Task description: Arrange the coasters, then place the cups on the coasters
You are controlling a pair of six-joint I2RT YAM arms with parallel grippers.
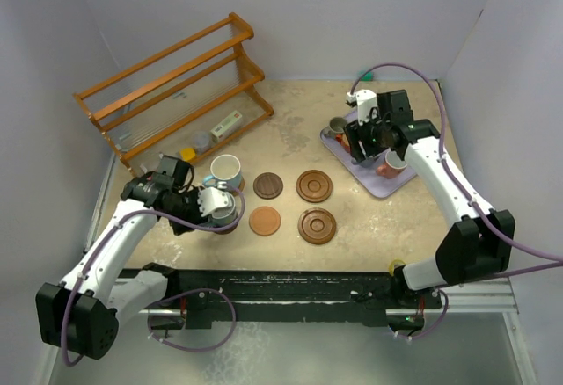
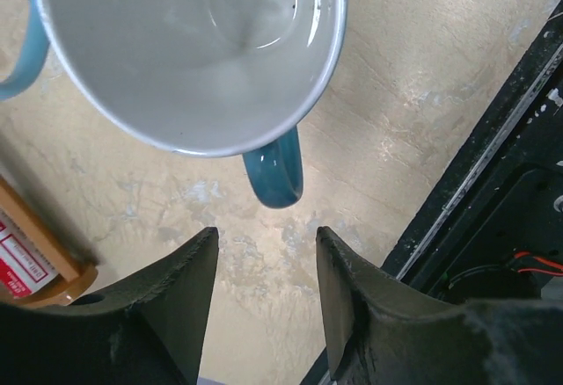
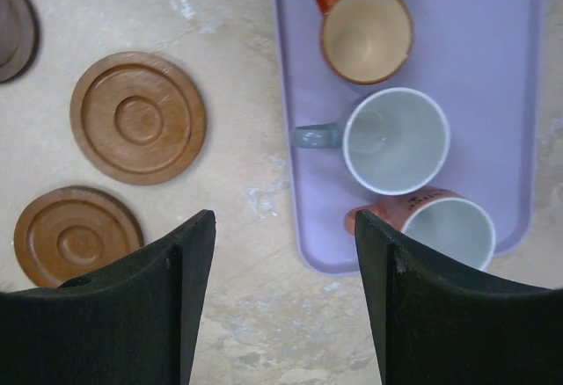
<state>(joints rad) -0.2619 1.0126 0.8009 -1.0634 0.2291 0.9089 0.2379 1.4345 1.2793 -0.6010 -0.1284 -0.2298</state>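
My right gripper moves across and down onto the grey-blue cup's rim (image 3: 446,142) opposite the cup's handle next, since that rim lies below, to the right in the wrist view.
Four coasters lie mid-table: a dark brown one (image 1: 268,185), a reddish-brown grooved one (image 1: 314,185), a tan-orange one (image 1: 265,221) and a brown grooved one (image 1: 317,225). A light blue cup (image 1: 226,172) stands left of them. In front of it is a teal-handled cup (image 2: 274,170) with a pale inside. My left gripper (image 2: 264,244) is open just short of that handle, holding nothing. My right gripper (image 3: 286,227) hangs open over the near corner of the lavender tray (image 3: 299,183). The tray holds an orange cup (image 3: 365,33), a grey-blue cup (image 3: 396,139) and a pink cup (image 3: 449,227).
A wooden rack (image 1: 176,86) stands at the back left with small items (image 1: 227,126) at its foot. The dark rail (image 1: 290,288) with the arm bases runs along the near edge. Pale walls close in the table at the sides.
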